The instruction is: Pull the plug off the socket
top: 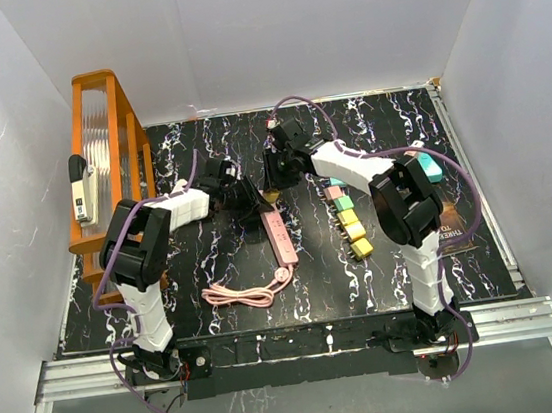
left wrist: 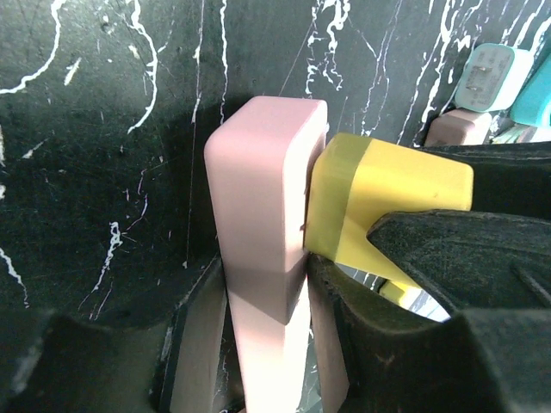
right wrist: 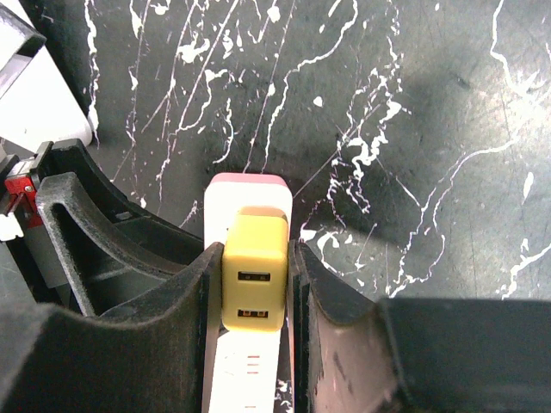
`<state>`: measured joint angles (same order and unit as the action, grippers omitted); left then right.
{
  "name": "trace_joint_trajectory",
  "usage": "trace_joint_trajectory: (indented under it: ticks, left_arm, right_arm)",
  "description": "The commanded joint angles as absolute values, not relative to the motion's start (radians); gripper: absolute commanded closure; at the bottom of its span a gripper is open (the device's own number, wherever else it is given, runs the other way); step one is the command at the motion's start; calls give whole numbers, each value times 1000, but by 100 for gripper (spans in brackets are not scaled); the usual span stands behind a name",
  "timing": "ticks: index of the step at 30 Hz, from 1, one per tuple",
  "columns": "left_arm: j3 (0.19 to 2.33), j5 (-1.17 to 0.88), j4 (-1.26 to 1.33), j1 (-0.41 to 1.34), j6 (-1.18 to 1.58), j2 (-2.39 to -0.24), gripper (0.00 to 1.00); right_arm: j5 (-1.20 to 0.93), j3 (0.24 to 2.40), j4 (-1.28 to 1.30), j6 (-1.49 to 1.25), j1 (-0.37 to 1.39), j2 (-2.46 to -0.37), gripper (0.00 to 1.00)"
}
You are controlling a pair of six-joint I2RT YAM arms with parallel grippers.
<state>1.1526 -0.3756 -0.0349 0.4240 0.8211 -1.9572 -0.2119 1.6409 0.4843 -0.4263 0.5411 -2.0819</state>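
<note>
The yellow plug next goes up, right in the top view and down in my right gripper. It then comes free beyond the coloured row's far end, as loose plugs lie there.
A pink and white socket strip (top: 281, 240) is held with its far end raised off the black marbled mat, its cable (top: 250, 292) coiled at the near end. A yellow plug (right wrist: 255, 271) with two USB ports sits in the strip's far end (right wrist: 250, 194). My right gripper (right wrist: 255, 284) is shut on the plug, one finger pressing each side. My left gripper (left wrist: 267, 344) straddles the strip (left wrist: 263, 189) just behind the plug (left wrist: 362, 185), both pads against its sides. In the top view the two grippers (top: 253, 197) (top: 275, 181) meet over the strip's far end and hide most of the plug.
An orange rack (top: 109, 156) stands at the mat's left edge with a white device (top: 81, 195) on it. A row of coloured plugs (top: 348, 220) lies right of the strip, and a teal one (top: 430, 165) sits farther right. White walls enclose the table.
</note>
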Motion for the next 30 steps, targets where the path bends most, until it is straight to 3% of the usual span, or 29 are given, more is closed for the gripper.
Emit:
trace_joint_trajectory:
  ticks: [1,13,16,23,30]
  left_arm:
    - [1048,-94,-203,354,744,-2041,73]
    - [1089,-128,-221,342,662,-2014,74]
    - [1138,-142,-268,342,617,-1963,66]
    - [1255,-161,-359,342,526,-1829,33]
    - [1316,-237,-427,343,462,-1694,20]
  right_arm:
    - [-202,1761,462,-438,542,-1844,100]
    - [-57,1715,492,-380,458,-1697,100]
    - [-205,1632,439,-372,325,-1698,100]
    - [-410,1602,399,-305,177,-1869,100]
    - [-511,1586,373,-304,76,-2001,98]
